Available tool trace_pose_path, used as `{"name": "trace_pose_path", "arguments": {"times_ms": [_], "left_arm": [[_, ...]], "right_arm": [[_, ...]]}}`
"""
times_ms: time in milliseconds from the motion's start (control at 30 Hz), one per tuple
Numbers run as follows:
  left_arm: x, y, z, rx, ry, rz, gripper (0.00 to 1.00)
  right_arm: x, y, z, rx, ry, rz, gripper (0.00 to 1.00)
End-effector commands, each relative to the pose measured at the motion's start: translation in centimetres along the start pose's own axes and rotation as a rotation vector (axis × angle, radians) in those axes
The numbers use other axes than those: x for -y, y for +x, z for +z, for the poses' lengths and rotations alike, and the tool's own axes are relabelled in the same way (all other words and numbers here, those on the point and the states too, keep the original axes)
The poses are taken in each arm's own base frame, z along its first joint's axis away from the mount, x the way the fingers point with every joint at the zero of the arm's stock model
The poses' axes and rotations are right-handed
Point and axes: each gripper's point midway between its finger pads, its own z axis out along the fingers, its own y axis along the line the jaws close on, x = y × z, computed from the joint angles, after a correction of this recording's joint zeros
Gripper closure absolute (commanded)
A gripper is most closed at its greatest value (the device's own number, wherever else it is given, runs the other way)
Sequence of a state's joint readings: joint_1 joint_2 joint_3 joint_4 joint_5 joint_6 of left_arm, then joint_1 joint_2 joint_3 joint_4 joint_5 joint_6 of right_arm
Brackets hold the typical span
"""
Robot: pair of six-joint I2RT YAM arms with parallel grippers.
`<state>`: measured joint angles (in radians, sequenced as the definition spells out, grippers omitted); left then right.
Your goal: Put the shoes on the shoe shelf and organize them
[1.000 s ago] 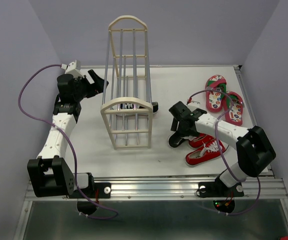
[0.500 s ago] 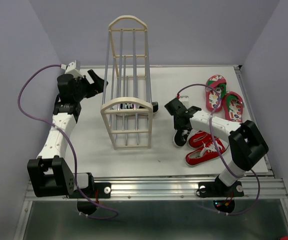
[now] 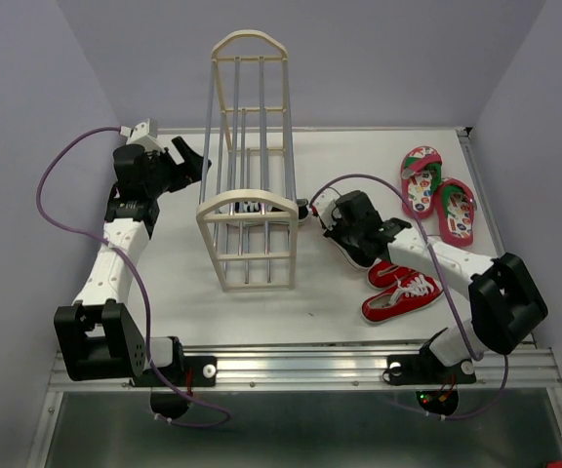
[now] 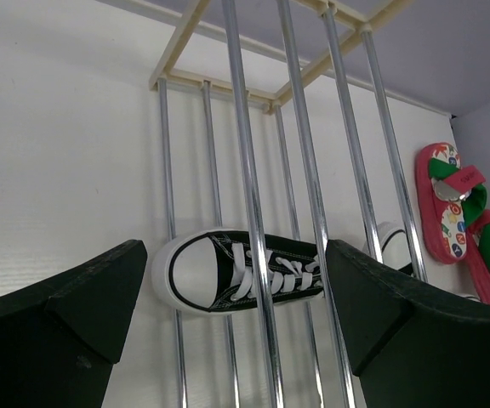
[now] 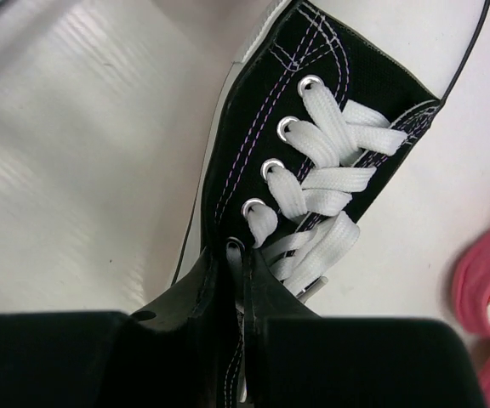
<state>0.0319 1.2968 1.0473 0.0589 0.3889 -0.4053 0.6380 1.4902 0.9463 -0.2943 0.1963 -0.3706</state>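
Next I will turn my right gripper, move left in the top view, and release at the near ends of the shoe shelf's rods, which lie bare beside the other black sneaker.
My right gripper (image 3: 351,240) is shut on the collar of a black sneaker (image 3: 362,258) with white laces, just right of the shoe shelf (image 3: 250,255). The right wrist view shows the fingers (image 5: 185,293) pinching the sneaker's (image 5: 313,161) side wall by the last eyelet. Another black sneaker (image 4: 228,272) lies inside the shelf (image 4: 249,170), low behind its metal rods. My left gripper (image 3: 189,156) is open on the shelf's left side, empty. Two red sneakers (image 3: 403,296) lie near the front right. Two pink flip-flops (image 3: 422,180) lie at the back right.
The table's right edge runs close to the right of the flip-flops (image 4: 445,200). A purple cable loops over the right arm (image 3: 427,255). White table (image 3: 164,283) lies between the shelf and the left arm.
My right gripper has shut on the black sneaker and turned it, beside the red sneakers. The left arm has not moved.
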Motion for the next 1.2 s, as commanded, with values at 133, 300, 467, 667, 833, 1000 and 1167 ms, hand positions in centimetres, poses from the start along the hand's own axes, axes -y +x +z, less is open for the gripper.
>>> {"name": "trace_pose_path", "arguments": {"times_ms": [133,300,467,667,833,1000,1167], "left_arm": [[0.7,-1.2,-0.1,0.041,0.012,0.026,0.01],[0.5,-1.2,-0.2,0.04,0.0,0.027,0.01],[0.3,-1.1,-0.2,0.038,-0.005,0.022,0.01],[0.3,-1.3,-0.4,0.05,-0.016,0.019,0.01],[0.4,-1.6,-0.6,0.06,-0.016,0.018,0.01],[0.5,-1.8,-0.4,0.062,-0.009,0.013,0.01],[0.4,-1.8,-0.5,0.065,-0.016,0.011,0.01]], "right_arm": [[1.4,-4.1,-0.1,0.212,-0.195,-0.284,0.93],[5.2,-5.3,1.4,0.193,-0.111,-0.209,0.99],[7.6,-7.2,-0.2,0.245,-0.024,-0.227,0.99],[5.2,-6.9,-3.9,0.297,-0.151,-0.302,0.99],[2.9,-7.0,-7.3,0.357,-0.274,-0.331,0.99],[2.2,-7.7,-8.7,0.398,-0.311,-0.319,0.99],[-0.2,-6.0,-8.0,0.318,-0.456,-0.321,0.99]]}}
